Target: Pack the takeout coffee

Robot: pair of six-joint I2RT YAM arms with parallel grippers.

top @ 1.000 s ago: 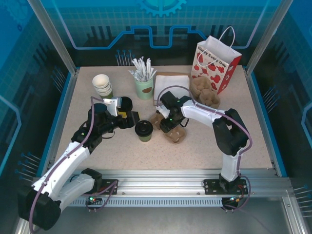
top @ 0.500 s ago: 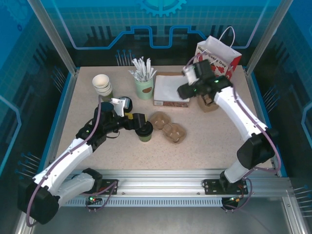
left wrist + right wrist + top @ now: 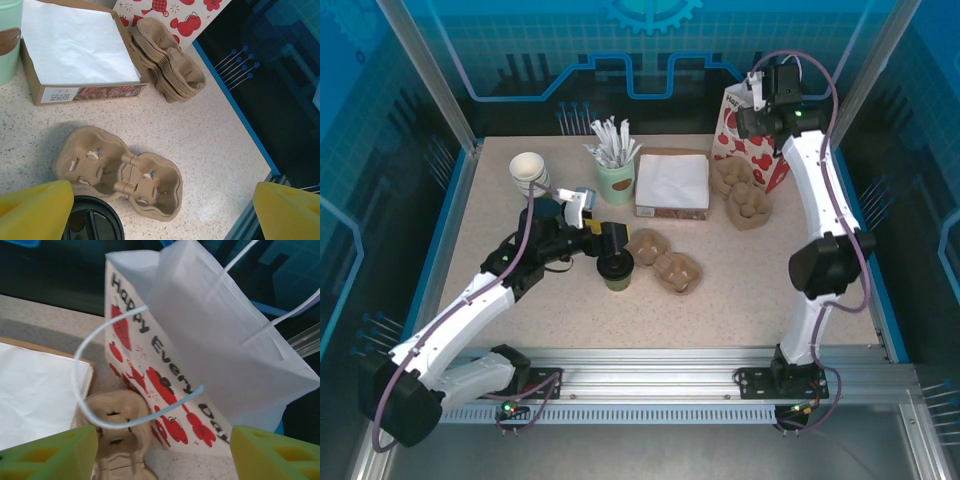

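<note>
I will move my right gripper down next, until its open fingers are on both sides of the printed panel's rim (image 3: 212, 406) by the near end of the handle, because that rim is below the gripper.
The takeout coffee (image 3: 616, 268), an olive-green cup with a black lid, stands on the table left of centre. My left gripper (image 3: 611, 243) hovers open just behind and above it. In the left wrist view the lid (image 3: 93, 220) lies by the left yellow finger (image 3: 37, 210), and the gripper (image 3: 162, 207) holds nothing. My right gripper (image 3: 758, 103) is raised at the back right, by the top of the white paper bag (image 3: 767, 135) with red prints. In the right wrist view this gripper (image 3: 162, 455) is open, facing the bag (image 3: 210, 340) and its handle loop.
A two-cup pulp carrier (image 3: 666, 262) lies right of the coffee. A stack of carriers (image 3: 741, 195) sits by the bag. At the back are a napkin box (image 3: 672, 185), a cup of wrapped sticks (image 3: 616, 165) and stacked lidless cups (image 3: 530, 172).
My right gripper left the carrier, opened, and swung up and back to the bag's top. My left gripper moved right, over the coffee cup.
</note>
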